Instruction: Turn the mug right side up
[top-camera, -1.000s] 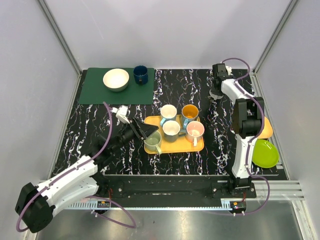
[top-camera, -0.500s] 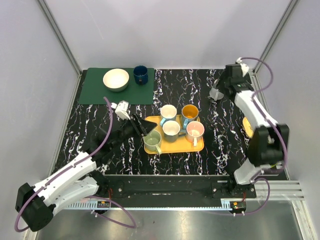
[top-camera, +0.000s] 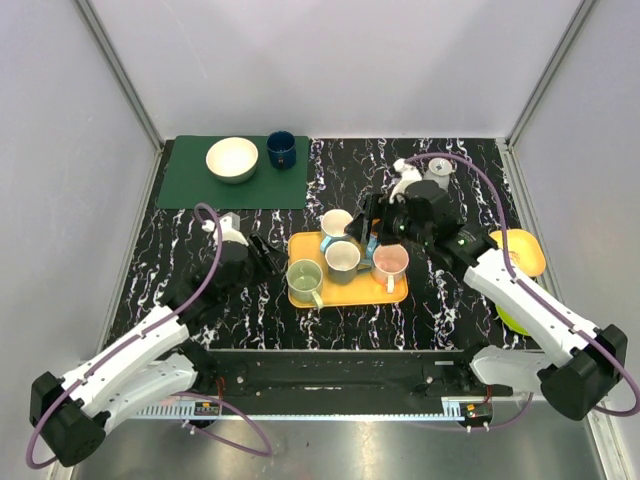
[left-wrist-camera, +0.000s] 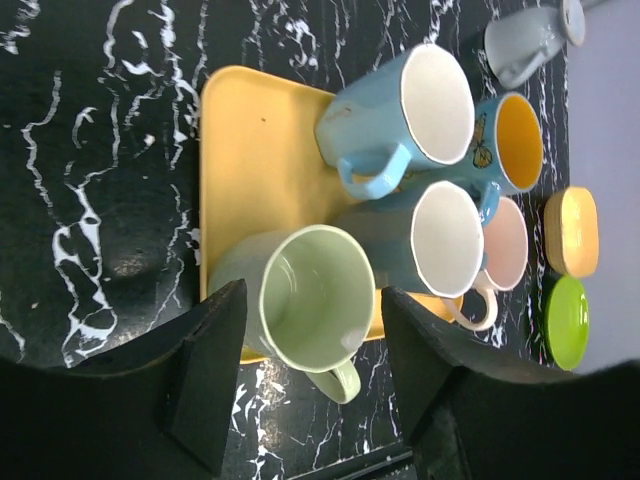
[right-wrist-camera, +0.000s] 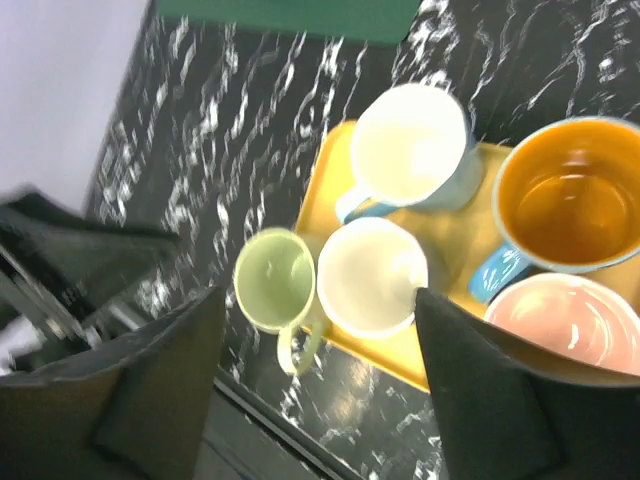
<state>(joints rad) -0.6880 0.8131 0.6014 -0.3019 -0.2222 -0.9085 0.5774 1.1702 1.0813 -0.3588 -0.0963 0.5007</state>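
My right gripper moves back, down and to the left in the top view next, astride the handle. The green mug's handle (top-camera: 317, 299) (right-wrist-camera: 292, 357) sticks out free there, below the gripper.
A grey mug (top-camera: 437, 170) stands alone on the black marble table behind my right arm, with a pale ring facing up; it also shows in the left wrist view as the grey mug (left-wrist-camera: 522, 42). I cannot tell whether that ring is its mouth or its base. My right gripper (top-camera: 374, 228) hangs open and empty over the back of the yellow tray (top-camera: 350, 293); in its own view the right gripper (right-wrist-camera: 320, 390) looks down on upright mugs. My left gripper (top-camera: 272, 255) is open just left of the tray, and the left gripper (left-wrist-camera: 315, 385) frames the green mug (left-wrist-camera: 315, 310) without touching it.
The tray holds several upright mugs: green (top-camera: 304, 278), grey-blue (top-camera: 342, 258), pink (top-camera: 390, 262), light blue (top-camera: 336, 224). A green mat (top-camera: 190, 185) at the back left carries a cream bowl (top-camera: 232, 158) and a dark blue cup (top-camera: 281, 149). A yellow dish (top-camera: 524, 250) lies at the right.
My right gripper let go of the grey mug, opened wide and swung from the back right corner to above the tray. My left gripper drew back left from the green mug.
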